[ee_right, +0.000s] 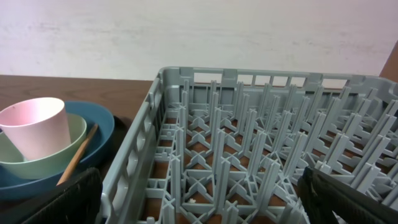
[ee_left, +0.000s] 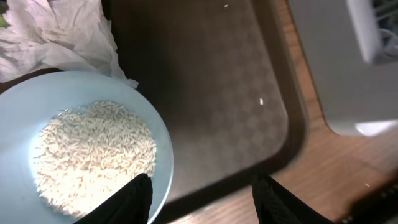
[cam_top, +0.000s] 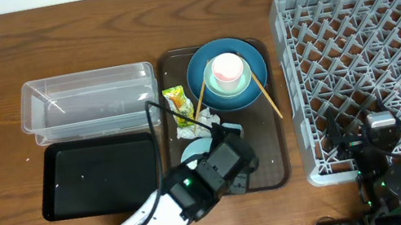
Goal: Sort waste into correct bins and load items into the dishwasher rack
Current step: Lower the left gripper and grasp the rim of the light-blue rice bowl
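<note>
My left gripper needs to go down onto the bowl's rim [ee_left: 169,172] beside the bare bottom of the tray next, then close. The bowl's rim is between its open fingers but still below them.
The small pale blue bowl [ee_left: 158,127] holds white rice [ee_left: 93,155] and stands on the brown serving tray, next to the crumpled napkin [ee_left: 56,37]. My left gripper [ee_left: 202,199] is open. One finger is over the bowl's inside edge and the other is outside it, with the rim between them. In the overhead view the left gripper [cam_top: 229,157] covers part of the bowl [cam_top: 193,151]. The wrapper [cam_top: 176,100] lies by the napkin [cam_top: 198,123]. The pink cup [cam_top: 226,69] sits in the mint bowl [cam_top: 217,86] on the blue plate [cam_top: 248,79], with chopsticks [cam_top: 266,93] leaning on it. My right gripper [ee_right: 205,199] hangs open over the dishwasher rack [ee_right: 249,143].
The clear tub [cam_top: 91,103] and the black tray [cam_top: 100,176] stand left of the brown serving tray [cam_top: 269,150]. One loose rice grain [ee_left: 261,101] lies on the tray floor. The rack [cam_top: 373,57] fills the right side, with the right gripper [cam_top: 382,134] at its front edge.
</note>
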